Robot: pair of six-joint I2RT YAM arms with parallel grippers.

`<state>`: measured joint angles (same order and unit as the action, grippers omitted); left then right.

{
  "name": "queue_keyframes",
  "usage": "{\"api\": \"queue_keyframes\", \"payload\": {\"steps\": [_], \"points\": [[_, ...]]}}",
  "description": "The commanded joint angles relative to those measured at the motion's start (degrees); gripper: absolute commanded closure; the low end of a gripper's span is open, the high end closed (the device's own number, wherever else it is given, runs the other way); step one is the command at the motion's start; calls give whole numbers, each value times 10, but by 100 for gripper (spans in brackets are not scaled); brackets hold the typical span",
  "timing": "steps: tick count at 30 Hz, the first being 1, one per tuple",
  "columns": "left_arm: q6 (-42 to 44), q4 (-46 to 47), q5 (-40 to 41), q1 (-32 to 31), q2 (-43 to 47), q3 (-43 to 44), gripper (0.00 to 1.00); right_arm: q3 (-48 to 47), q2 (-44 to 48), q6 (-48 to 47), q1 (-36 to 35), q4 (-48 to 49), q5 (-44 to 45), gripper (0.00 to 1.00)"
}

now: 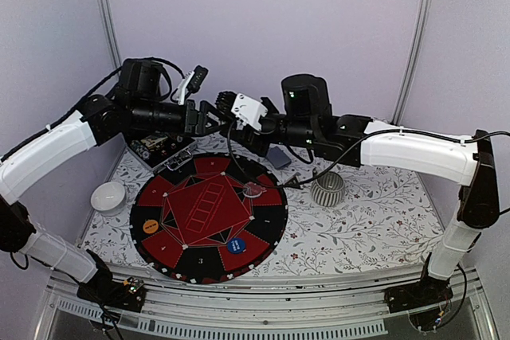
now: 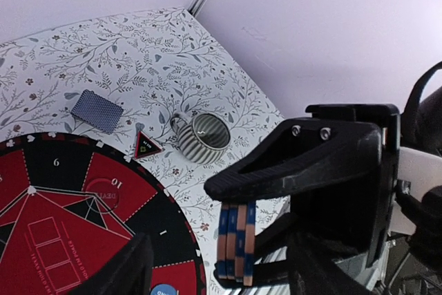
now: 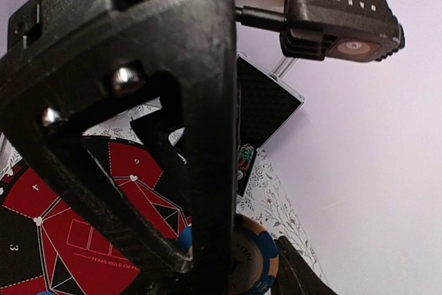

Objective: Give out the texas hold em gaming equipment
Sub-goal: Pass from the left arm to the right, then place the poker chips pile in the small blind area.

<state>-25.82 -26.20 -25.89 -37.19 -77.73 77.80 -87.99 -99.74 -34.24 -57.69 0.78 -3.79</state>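
The robot will next swing the stack in its right gripper back, then lower it and let it go on the bare mat edge (image 1: pixel 260 249) beside the blue disc, which lies below and back.
A stack of several blue-and-orange striped poker chips (image 2: pixel 236 240) hangs in the air over the back of the table. My right gripper (image 3: pixel 255 267) is shut on it, with one chip's face (image 3: pixel 273 257) showing between its fingers. My left gripper (image 2: pixel 221 271) stands open around the same stack, its fingers (image 2: pixel 131 267) clear of the chips. Both grippers meet high at the back, left gripper (image 1: pixel 209 115) against right gripper (image 1: pixel 227 109). A grey-blue card deck (image 1: pixel 278 158) lies behind the round red-and-black mat (image 1: pixel 209 216). Blue (image 1: pixel 235 247), orange (image 1: pixel 150 226) and clear (image 1: pixel 253 190) discs lie on the mat.
A ribbed silver cup (image 1: pixel 327 189) stands right of the mat, with a small triangular marker (image 2: pixel 146 146) beside it. A white bowl (image 1: pixel 108 196) sits at the left. The open black case (image 1: pixel 159 147) lies at the back left, under my left arm.
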Motion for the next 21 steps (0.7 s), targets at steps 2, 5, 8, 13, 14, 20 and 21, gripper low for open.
{"api": "queue_keyframes", "payload": {"steps": [2, 5, 8, 13, 14, 20, 21], "points": [[6, -5, 24, 14, 23, -9, 24, 31, 26, 52, 4, -48, -14, 99], [7, -6, 30, 30, 36, -15, 20, 49, 32, 87, 11, -105, -48, 99], [8, -7, 33, 52, 50, -29, 19, 77, 30, 128, 12, -146, -74, 99], [6, -9, 35, 94, 70, -54, 19, 116, 1, 194, 12, -198, -103, 99], [6, -9, 37, 100, 73, -58, 19, 119, -10, 207, 12, -210, -110, 99], [17, -23, 52, 112, 80, -64, 19, 97, -95, 264, 5, -290, -118, 99], [18, -24, 53, 114, 81, -65, 19, 93, -108, 268, 1, -301, -113, 99]]}}
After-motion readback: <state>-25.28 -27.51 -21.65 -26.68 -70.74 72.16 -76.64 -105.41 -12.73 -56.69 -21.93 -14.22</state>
